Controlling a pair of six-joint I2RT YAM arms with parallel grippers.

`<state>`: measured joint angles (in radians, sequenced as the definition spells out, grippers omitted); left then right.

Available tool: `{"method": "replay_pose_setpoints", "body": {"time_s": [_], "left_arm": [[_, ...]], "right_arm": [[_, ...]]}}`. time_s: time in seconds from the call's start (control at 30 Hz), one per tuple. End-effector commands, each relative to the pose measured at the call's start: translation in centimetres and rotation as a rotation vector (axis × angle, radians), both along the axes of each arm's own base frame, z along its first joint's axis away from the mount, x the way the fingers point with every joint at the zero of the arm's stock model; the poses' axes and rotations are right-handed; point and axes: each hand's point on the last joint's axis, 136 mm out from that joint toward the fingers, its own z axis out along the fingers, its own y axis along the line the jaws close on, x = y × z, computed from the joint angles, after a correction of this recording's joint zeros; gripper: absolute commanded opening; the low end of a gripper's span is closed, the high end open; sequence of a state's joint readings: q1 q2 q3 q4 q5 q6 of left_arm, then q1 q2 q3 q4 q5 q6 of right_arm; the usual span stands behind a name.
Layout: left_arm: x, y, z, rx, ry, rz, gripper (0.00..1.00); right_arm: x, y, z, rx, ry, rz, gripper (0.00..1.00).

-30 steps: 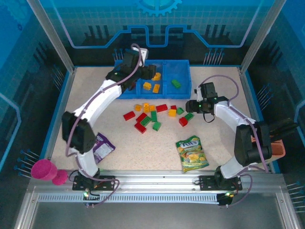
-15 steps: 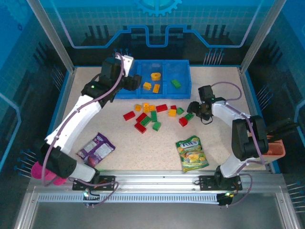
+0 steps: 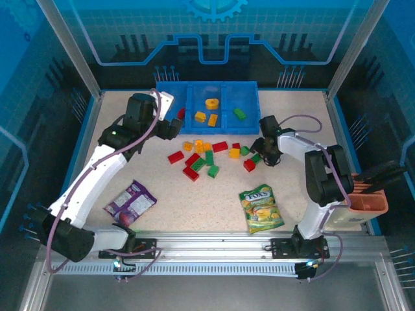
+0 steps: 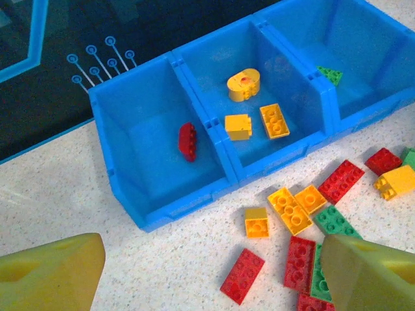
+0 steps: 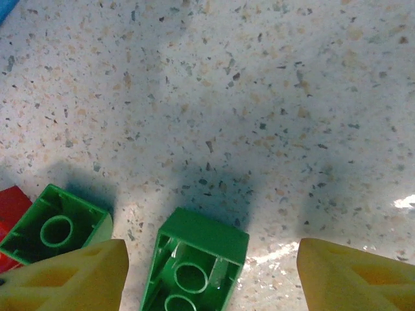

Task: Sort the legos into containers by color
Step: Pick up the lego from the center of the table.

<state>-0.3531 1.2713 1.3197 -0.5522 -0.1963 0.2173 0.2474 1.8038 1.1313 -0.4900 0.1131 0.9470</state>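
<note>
The long sides of the upside-down green brick (image 5: 194, 265) are already between my right gripper's spread fingers, so I should lower it slightly and close on them.
The blue tray (image 3: 220, 89) holds a red lego (image 4: 187, 140) in its left compartment, yellow ones (image 4: 238, 126) in the middle and a green one (image 4: 331, 76) on the right. More legos (image 3: 209, 157) in red, yellow and green lie scattered on the table in front of it. My left gripper (image 3: 174, 128) hovers open by the tray's left front corner, with a loose red brick (image 4: 242, 275) on the table below its gap (image 4: 214, 285). My right gripper (image 5: 211, 282) is open and low, straddling an upside-down green brick (image 5: 194, 265) without touching it.
A green-yellow snack bag (image 3: 261, 208) lies near the front right, and a purple packet (image 3: 131, 201) near the front left. A beige-and-salmon holder (image 3: 366, 201) stands at the right edge. A pink object (image 3: 65, 232) sits outside the front left corner.
My left gripper has swung back from over the tray to its left front corner and opened wider. My right gripper has moved left and down over the green brick.
</note>
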Motion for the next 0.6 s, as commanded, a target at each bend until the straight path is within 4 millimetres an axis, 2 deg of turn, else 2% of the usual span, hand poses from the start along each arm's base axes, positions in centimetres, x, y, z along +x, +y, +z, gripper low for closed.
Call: {"method": "replay_pose_setpoints", "body": {"time_s": [0.0, 0.2, 0.27, 0.33, 0.43, 0.57], "left_arm": [[-0.6, 0.7, 0.5, 0.001, -0.032, -0.003, 0.88], [-0.5, 1.0, 0.1, -0.003, -0.032, 0.005, 0.88], [-0.5, 1.1, 0.0, -0.001, -0.029, 0.008, 0.88], [-0.5, 1.2, 0.1, -0.001, -0.034, 0.011, 0.89], [-0.5, 1.4, -0.2, 0.001, -0.031, 0.016, 0.88], [-0.4, 1.4, -0.7, 0.007, -0.021, 0.020, 0.89]], "right_arm": [[-0.4, 0.4, -0.9, -0.030, 0.048, -0.012, 0.68], [-0.1, 1.5, -2.6, -0.044, 0.095, 0.026, 0.59], [-0.3, 1.8, -3.1, -0.049, 0.111, 0.042, 0.50], [-0.5, 1.8, -3.5, -0.064, 0.125, 0.064, 0.36], [-0.7, 2.0, -3.6, -0.073, 0.135, 0.110, 0.23], [-0.1, 2.0, -1.8, -0.111, 0.100, 0.213, 0.17]]}}
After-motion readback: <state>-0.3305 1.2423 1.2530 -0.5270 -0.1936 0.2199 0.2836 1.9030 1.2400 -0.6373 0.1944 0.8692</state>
